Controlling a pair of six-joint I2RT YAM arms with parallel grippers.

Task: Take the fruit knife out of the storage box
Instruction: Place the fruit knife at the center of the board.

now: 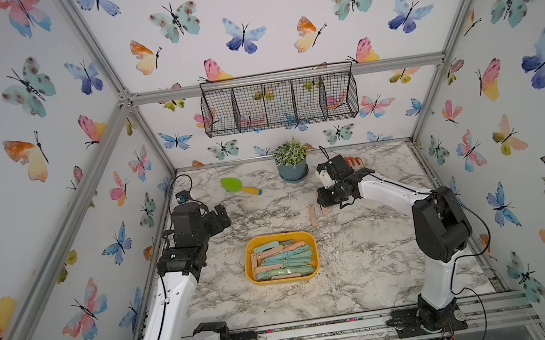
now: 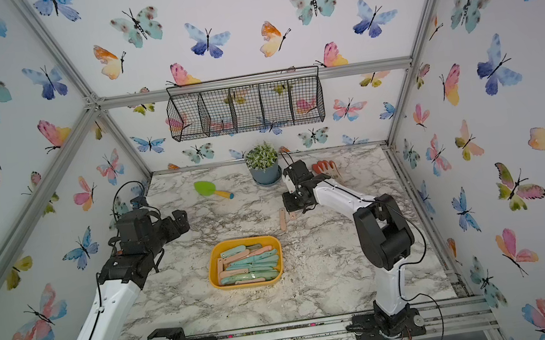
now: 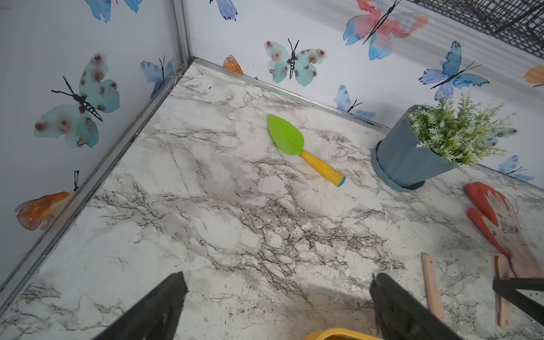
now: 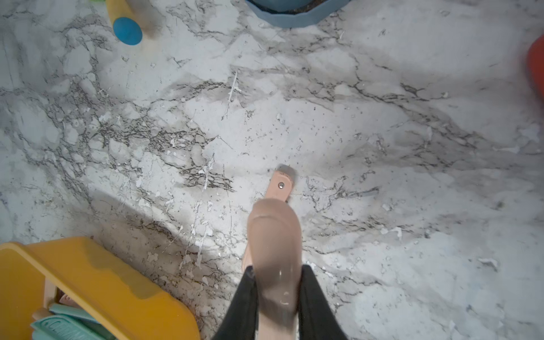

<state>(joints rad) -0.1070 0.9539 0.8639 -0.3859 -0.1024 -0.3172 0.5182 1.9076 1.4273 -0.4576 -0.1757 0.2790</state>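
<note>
The held knife still hangs above the table. It goes down with my right gripper onto the bare marble beside the flat-lying pink fruit knife next, for release there.
The yellow-orange storage box (image 1: 249, 252) (image 2: 213, 268) sits at the table's middle front, filled with several folded teal and pink fruit knives (image 1: 282, 259). Beyond the box, my right gripper (image 1: 324, 205) (image 4: 278, 270) is shut on a pink fruit knife (image 4: 273, 235) (image 3: 502, 294), held just above the marble. A second pink fruit knife (image 1: 312, 215) (image 3: 432, 288) lies flat on the table right beside it. My left gripper (image 1: 223, 216) (image 3: 276, 282) hovers open and empty at the left, behind the box's rim (image 3: 338, 334).
A green trowel with a yellow handle (image 1: 239, 186) lies at the back left. Next to it a potted plant (image 1: 291, 161) stands at the back centre, with an orange glove (image 1: 354, 162) to its right. A black wire basket (image 1: 278, 102) hangs on the back wall.
</note>
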